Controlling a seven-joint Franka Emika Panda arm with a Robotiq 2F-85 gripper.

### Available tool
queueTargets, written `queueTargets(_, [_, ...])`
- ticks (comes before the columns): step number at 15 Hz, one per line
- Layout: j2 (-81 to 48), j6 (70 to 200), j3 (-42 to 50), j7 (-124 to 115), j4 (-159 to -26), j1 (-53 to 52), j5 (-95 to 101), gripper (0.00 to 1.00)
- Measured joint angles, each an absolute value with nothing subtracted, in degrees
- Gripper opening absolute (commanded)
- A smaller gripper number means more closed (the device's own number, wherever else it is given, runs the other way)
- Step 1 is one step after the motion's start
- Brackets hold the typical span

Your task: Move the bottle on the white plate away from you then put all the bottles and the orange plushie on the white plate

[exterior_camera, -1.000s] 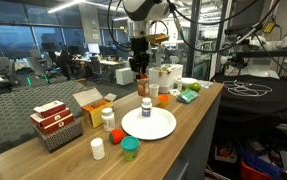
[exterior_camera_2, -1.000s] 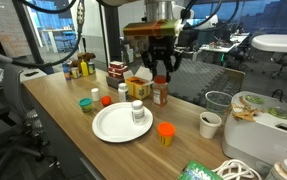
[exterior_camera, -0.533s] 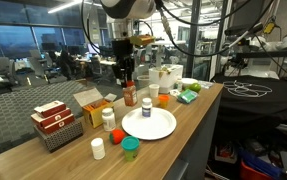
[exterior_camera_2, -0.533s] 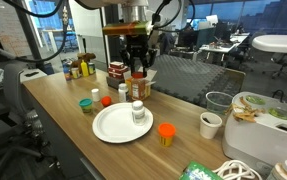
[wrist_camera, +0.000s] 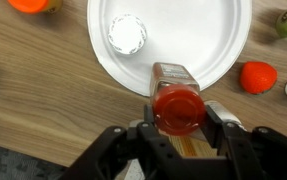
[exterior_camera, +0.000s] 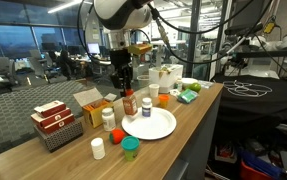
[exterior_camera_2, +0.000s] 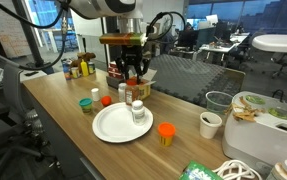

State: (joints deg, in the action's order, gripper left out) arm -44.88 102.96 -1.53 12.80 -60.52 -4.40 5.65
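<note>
The bare patch point(wrist_camera: 169, 57) beside the white-capped bottle is below my gripper. I will next lower my gripper to stand the red-capped sauce bottle on the plate and let go of it.
My gripper point(exterior_camera: 128, 88) is shut on a red-capped sauce bottle point(exterior_camera: 130, 103), upright at the rim of the white plate point(exterior_camera: 155, 128). The wrist view shows the jaws point(wrist_camera: 179, 112) clamped on the red cap point(wrist_camera: 176, 106), with the plate point(wrist_camera: 198, 40) beyond. A white-capped bottle point(exterior_camera: 146, 107) stands on the plate; it also shows in an exterior view point(exterior_camera_2: 137, 111) and the wrist view point(wrist_camera: 127, 35). Small bottles stand around the plate: white point(exterior_camera: 98, 148), green-capped point(exterior_camera: 131, 149) and another point(exterior_camera: 108, 117). A small orange object point(exterior_camera_2: 165, 133) lies beside the plate point(exterior_camera_2: 108, 125).
A wicker basket with a red-and-white box point(exterior_camera: 53, 122) and an open cardboard box point(exterior_camera: 91, 103) stand along the counter's side. Paper cups point(exterior_camera_2: 211, 124) and a countertop planter point(exterior_camera_2: 268, 118) sit at the counter's end. The counter edge point(exterior_camera: 188, 125) drops off beside the plate.
My gripper has carried the red-capped bottle from the back of the counter towards the plate and lowered it to the plate's rim. The other bottles have not moved.
</note>
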Motion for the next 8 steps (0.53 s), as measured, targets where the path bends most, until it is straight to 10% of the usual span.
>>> queueTargets(8, [-44.1,103.29,-1.79,13.97,-64.23,-3.67,5.59,0.24])
